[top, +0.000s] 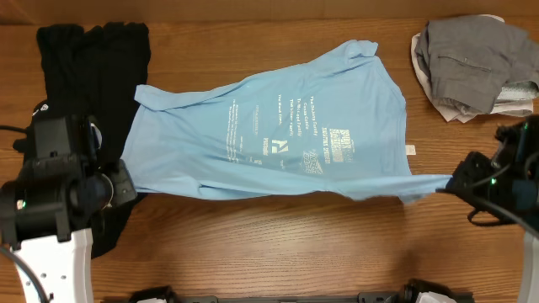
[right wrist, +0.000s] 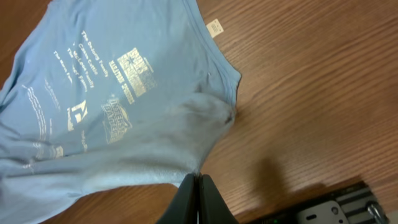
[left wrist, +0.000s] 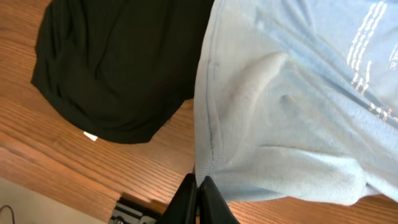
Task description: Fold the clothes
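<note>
My right gripper holds the shirt's pinched corner and will next carry it outward and down onto the body of the shirt, left of the white tag, then let go. That spot lies outward and lower.
A light blue T-shirt with white print lies spread across the middle of the table, its near edge stretched taut between both arms. My left gripper is shut on the shirt's near left corner; in the left wrist view the blue hem runs straight into the closed left gripper. My right gripper is shut on the near right corner, and the right wrist view shows the T-shirt pinched at the tip of the right gripper. A black garment lies at the left, partly under the shirt.
A crumpled grey garment sits at the back right over some white cloth. The black garment reaches toward the front edge beneath my left arm. Bare wooden table shows in front of the shirt, with a black rail along the near edge.
</note>
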